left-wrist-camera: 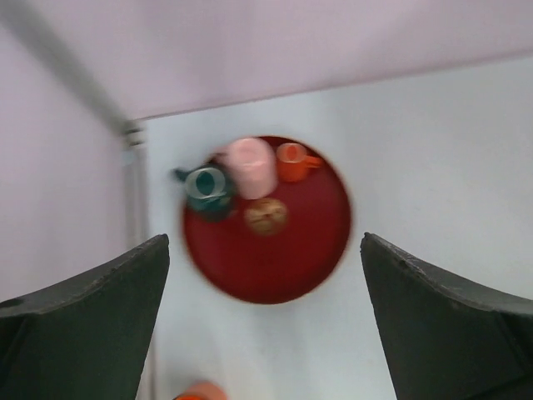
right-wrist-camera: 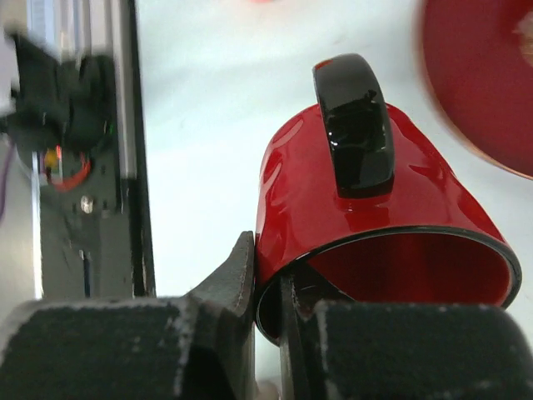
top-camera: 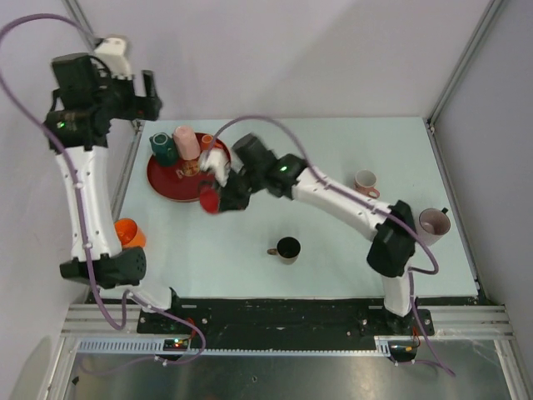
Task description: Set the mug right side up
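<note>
I should next move my right gripper back and down, so that it sets the mug upright between the orange cup and black mug.
A red mug [right-wrist-camera: 366, 212] with a black handle [right-wrist-camera: 356, 125] and black rim is held in my right gripper [right-wrist-camera: 268, 287]. One finger is outside the wall and one inside, pinching the rim. In the top view the mug [top-camera: 209, 200] hangs tilted just off the red tray's near right edge, with my right gripper [top-camera: 223, 193] on it. My left gripper [left-wrist-camera: 265, 275] is open and empty, raised high over the table's left side [top-camera: 137, 100], looking down on the tray.
A red tray [top-camera: 166, 179] holds a green mug [top-camera: 161, 147], a pink cup [top-camera: 185, 142] and a small orange cup [top-camera: 207, 142]. A black mug [top-camera: 286, 248] stands mid-table. A pink mug [top-camera: 365, 181] and another [top-camera: 433, 222] are right. An orange cup [top-camera: 127, 232] is left.
</note>
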Controlling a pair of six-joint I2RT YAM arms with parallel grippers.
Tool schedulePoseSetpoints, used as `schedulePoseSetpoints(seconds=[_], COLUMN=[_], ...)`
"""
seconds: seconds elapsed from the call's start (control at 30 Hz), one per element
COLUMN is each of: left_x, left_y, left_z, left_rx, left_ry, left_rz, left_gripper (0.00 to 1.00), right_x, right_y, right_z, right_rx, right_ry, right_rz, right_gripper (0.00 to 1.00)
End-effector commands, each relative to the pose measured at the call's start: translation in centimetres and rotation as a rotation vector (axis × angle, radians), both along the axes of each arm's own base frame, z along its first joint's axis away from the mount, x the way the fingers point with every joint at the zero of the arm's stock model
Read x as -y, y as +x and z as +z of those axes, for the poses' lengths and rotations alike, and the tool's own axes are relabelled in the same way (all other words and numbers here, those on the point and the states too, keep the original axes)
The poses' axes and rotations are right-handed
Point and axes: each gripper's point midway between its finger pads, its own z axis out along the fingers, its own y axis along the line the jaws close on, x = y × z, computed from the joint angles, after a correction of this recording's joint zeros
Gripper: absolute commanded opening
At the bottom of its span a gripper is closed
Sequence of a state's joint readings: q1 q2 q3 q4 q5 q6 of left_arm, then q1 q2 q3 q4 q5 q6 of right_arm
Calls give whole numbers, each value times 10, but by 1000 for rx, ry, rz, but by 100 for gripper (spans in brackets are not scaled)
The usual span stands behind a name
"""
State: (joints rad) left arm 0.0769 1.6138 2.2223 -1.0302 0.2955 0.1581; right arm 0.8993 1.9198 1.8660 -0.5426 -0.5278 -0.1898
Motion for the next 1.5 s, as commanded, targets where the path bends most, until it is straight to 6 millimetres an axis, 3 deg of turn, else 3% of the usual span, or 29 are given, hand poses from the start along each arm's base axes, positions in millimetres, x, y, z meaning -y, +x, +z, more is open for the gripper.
schedulePoseSetpoints(seconds=[0.0, 0.17, 0.4, 0.63, 0.9, 0.97, 1.03, 1.13, 1.2, 1.3, 1.47], left_x=[-69, -95, -89, -82, -77, -77, -78, -79, -80, -80, -83], left_y=[-25, -42, -68, -87, -87, -86, -85, -80, -78, -74, -65], left_z=[25, 17, 10, 9, -20, -26, -30, -35, -39, -42, -50], left_rx=[72, 49, 44, 55, -17, -30, -42, -58, -69, -79, -106], left_ry=[104, 118, 95, 101, 85, 90, 95, 100, 99, 100, 102], left_rz=[287, 364, 344, 326, 295, 288, 282, 279, 279, 274, 271], left_gripper=[100, 100, 100, 100, 100, 99, 100, 100, 100, 100, 100], right_x=[0, -18, -25, -17, -6, -9, -16, -24, -28, -32, -33], right_y=[-63, -100, -135, -155, -160, -158, -154, -143, -139, -138, -128], right_z=[-49, -88, -119, -158, -187, -187, -186, -176, -165, -146, -111], right_rx=[286, 432, 472, 523, 485, 494, 521, 582, 603, 630, 693], right_ry=[-324, -538, -608, -757, -831, -826, -818, -817, -796, -756, -714], right_rz=[402, 615, 718, 801, 828, 820, 789, 694, 652, 626, 542], right_gripper=[0, 0, 0, 0, 0, 0, 8, 48, 61, 68, 72])
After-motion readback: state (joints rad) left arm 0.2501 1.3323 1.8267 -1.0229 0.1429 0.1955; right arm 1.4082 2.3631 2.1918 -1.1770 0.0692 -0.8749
